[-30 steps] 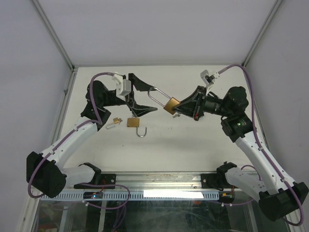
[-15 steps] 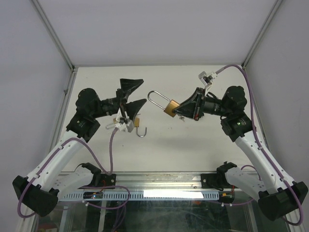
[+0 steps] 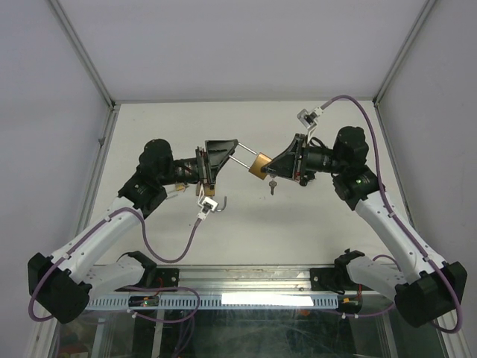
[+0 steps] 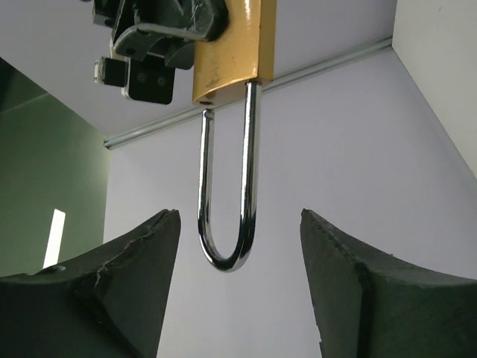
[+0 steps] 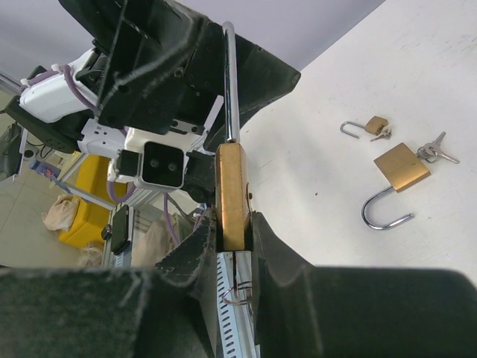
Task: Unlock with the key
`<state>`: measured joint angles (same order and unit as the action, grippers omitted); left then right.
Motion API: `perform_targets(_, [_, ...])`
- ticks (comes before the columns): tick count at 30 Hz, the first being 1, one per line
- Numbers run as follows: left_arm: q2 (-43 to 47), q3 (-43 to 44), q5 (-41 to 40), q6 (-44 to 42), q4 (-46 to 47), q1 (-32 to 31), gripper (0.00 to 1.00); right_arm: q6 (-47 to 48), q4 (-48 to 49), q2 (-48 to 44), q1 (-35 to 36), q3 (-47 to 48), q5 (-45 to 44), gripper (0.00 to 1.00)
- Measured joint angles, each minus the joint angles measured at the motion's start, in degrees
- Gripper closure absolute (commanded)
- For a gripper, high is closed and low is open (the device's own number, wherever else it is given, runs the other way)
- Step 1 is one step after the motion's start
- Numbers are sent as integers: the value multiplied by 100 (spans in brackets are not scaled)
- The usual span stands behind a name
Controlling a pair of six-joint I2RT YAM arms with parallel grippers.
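Observation:
My right gripper moves down to the bare tabletop (image 3: 259, 191) beside the larger padlock next and releases the brass padlock, since that open spot lies below it.
A brass padlock (image 3: 260, 165) hangs in the air above the table, my right gripper (image 3: 282, 164) shut on its body (image 5: 232, 198). A key (image 3: 272, 186) dangles beneath the lock, and its wire ring (image 5: 240, 295) shows between the right fingers. The steel shackle (image 4: 226, 186) points toward my left gripper (image 3: 226, 158). That gripper (image 4: 238, 218) is open, and the loop's end lies between its fingertips (image 4: 162, 224) without touching either. In the left wrist view one shackle leg ends right at a hole in the body; whether it is seated is unclear.
On the table lie a small brass padlock (image 5: 376, 124) with keys and a larger brass padlock (image 5: 401, 165) with its shackle (image 5: 384, 214) swung open and keys (image 5: 436, 151) beside it. White walls enclose the table on three sides.
My left arm pulled back from the shackle, swung round, then returned, its jaws now straddling the loop's end. The right gripper shifted slightly left with the padlock, and the key now hangs below.

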<state>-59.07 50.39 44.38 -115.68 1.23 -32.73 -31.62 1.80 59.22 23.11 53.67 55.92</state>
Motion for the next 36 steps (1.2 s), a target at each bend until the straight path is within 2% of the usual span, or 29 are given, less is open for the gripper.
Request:
perform_targets(2, [-81,15,-144,-94,-37,-85,58,-20,37,22,2,2,7,100])
perform_targets(5, [-168,118,-424,-205,-273,-262,86,-26,98,33,2,2,0,100])
perform_targets(7, [-170,184,-560,-251,-459,-341,100,-20,133,33,2,2,-17,100])
perform_targets(11, [-170,352,-868,-179,-785,-466,100,44,142,90,2,7,-44,100])
perform_targets(14, [-256,651,-1141,339,-1346,-564,100,153,125,144,-2,11,-46,100])
perform_targets(20, [-1075,2087,-1121,2371,-3432,-577,100,551,-39,328,-87,155,-55,100])
perform_targets(25, [-2334,3519,-557,3764,-5532,-444,100,905,-459,579,-146,173,24,100])
perform_targets(29, [-3711,4623,273,4350,-7093,-131,100,1119,-774,800,-177,83,-20,100])
perform_targets(31, [-4236,4841,704,4645,-7567,-15,100,1169,-793,866,-184,-11,-92,100])
perform_targets(32, [-4413,4854,874,4745,-7711,17,89,1180,-763,890,-184,-87,-125,100])
perform_targets(34, [-4701,4843,1126,4857,-7976,46,53,1176,-664,911,-181,-295,-146,100])
perform_targets(35, [-4793,4809,1268,4894,-8052,46,41,1161,-557,920,-181,-424,-162,100])
perform_targets(36, [-4863,4789,1440,4913,-8115,15,36,1150,-428,951,-168,-520,-197,100])
